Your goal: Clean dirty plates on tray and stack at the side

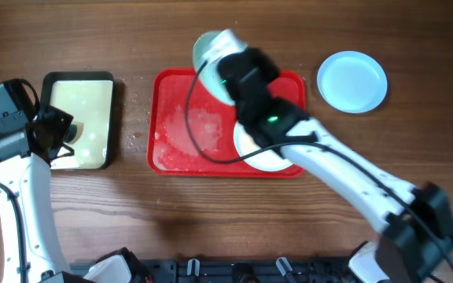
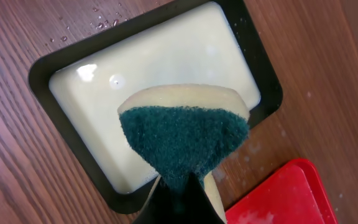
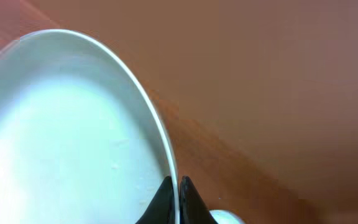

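The robot's right gripper should next go to the right in the overhead view and down onto the other light blue plate [image 1: 352,82] to release, because that plate starts the stack.
My right gripper [image 1: 225,69] is shut on the rim of a pale light blue plate [image 1: 209,47] and holds it tilted above the far edge of the red tray [image 1: 171,118]. In the right wrist view the jaws [image 3: 174,186] pinch that plate's rim [image 3: 61,137]. A white plate [image 1: 259,156] lies on the tray's right part, half hidden by my right arm. Another light blue plate [image 1: 352,81] lies on the table right of the tray. My left gripper [image 2: 182,190] is shut on a green-and-yellow sponge [image 2: 182,134] over the cream pan.
A dark-rimmed pan [image 1: 115,118] of cream liquid stands left of the tray; it also shows in the left wrist view [image 2: 48,62]. The tray floor has white soapy smears [image 1: 199,130]. Water drops lie on the wood between pan and tray. The tray's corner [image 2: 284,199] is near the sponge.
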